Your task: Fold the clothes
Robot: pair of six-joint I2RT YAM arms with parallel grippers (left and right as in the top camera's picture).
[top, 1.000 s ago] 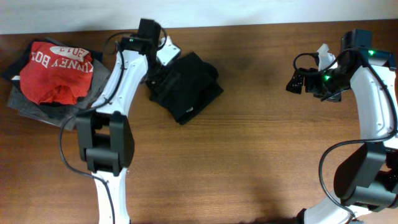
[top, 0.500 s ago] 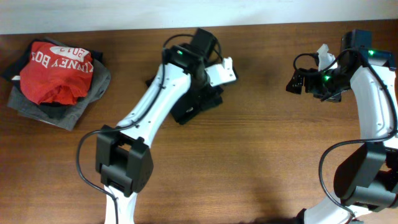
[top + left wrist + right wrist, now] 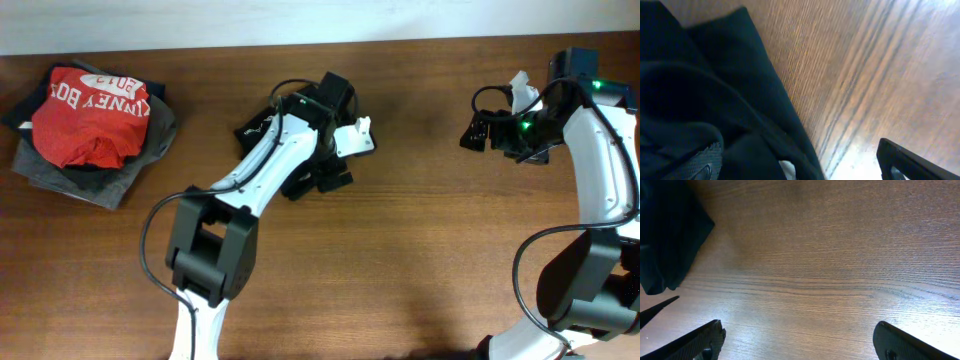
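Note:
Next, the left gripper lowers to the heap's edge by the white tag (image 3: 787,170) below it. It shifts toward the black cloth, because the end of one finger hangs over bare wood.
The clothes (image 3: 298,185) are a crumpled black heap near the middle of the table, largely covered by my left arm in the overhead view. In the left wrist view the black fabric (image 3: 700,100) fills the left half, with a small white tag (image 3: 787,170) at the bottom. My left gripper (image 3: 338,170) (image 3: 800,172) hangs open over the heap's right edge, one finger (image 3: 700,167) above the cloth and the other above bare wood. My right gripper (image 3: 480,132) (image 3: 800,347) is open over bare wood far to the right, and the black heap (image 3: 665,235) shows at the left of its view.
A pile with a red T-shirt (image 3: 90,115) on a grey garment (image 3: 110,180) sits at the far left of the wooden table (image 3: 420,250). The table's back edge runs along the top.
My left arm has swung right from the cloth's left side, across it, to its right edge. The right arm has not moved.

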